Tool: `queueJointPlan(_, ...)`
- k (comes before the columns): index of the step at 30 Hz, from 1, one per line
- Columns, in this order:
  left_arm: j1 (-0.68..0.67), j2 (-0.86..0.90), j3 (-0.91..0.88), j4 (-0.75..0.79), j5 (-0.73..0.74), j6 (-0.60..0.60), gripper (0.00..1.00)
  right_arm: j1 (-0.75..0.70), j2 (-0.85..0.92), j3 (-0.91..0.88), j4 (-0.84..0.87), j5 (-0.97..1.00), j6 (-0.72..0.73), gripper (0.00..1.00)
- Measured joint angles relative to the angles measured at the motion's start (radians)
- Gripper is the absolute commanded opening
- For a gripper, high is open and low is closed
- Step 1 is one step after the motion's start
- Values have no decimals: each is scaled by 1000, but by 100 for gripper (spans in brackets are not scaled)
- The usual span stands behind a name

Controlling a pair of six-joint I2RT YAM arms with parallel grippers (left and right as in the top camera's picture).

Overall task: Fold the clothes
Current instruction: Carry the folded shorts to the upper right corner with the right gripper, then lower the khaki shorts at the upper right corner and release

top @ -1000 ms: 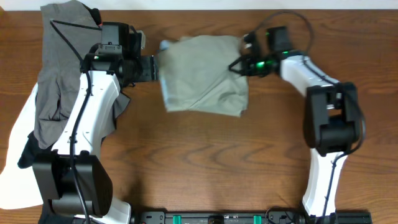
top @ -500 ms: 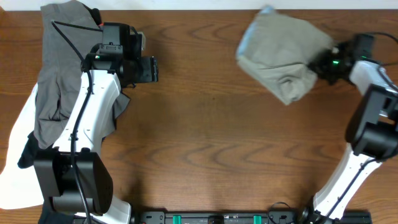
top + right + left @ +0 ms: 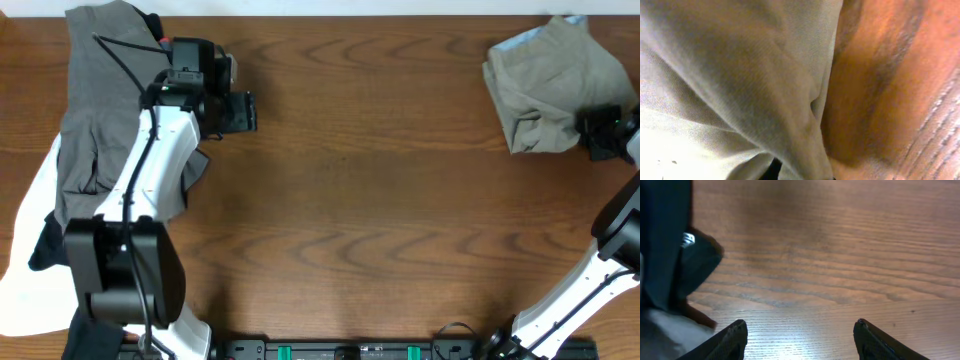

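The shorts bundle lies crooked, so I will push my right gripper outward and left in the overhead view, toward the table's back edge, and release the fold of the shorts.
The khaki-beige shorts (image 3: 548,85) lie bunched in a folded bundle at the far right back corner of the table. My right gripper (image 3: 603,128) is shut on their right edge. In the right wrist view the beige cloth (image 3: 735,85) fills most of the frame and hides the fingers. My left gripper (image 3: 245,110) is open and empty over bare wood at the left back. Its two dark fingertips (image 3: 735,335) show wide apart in the left wrist view.
A pile of grey clothes (image 3: 95,110) lies along the left side, partly under the left arm, with white cloth (image 3: 25,250) and a dark piece below it. Dark cloth (image 3: 670,250) shows at the left of the left wrist view. The table's back edge runs along the top.
My right gripper has carried the shorts from the table's middle back to the far right corner. The left arm has stayed almost still.
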Motion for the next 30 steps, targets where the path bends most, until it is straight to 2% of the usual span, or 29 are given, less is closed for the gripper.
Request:
queueJointPlan(14,0,55,0,7,0,-39,70,40,-6,10,-13,167,173,2)
queueJointPlan(22,0,55,0,26,0,-52,70,77,-8,10,-9,261,213,2)
queueJointPlan(30,0,55,0,28,0,-53,70,137,-7,3,67,354,233,2)
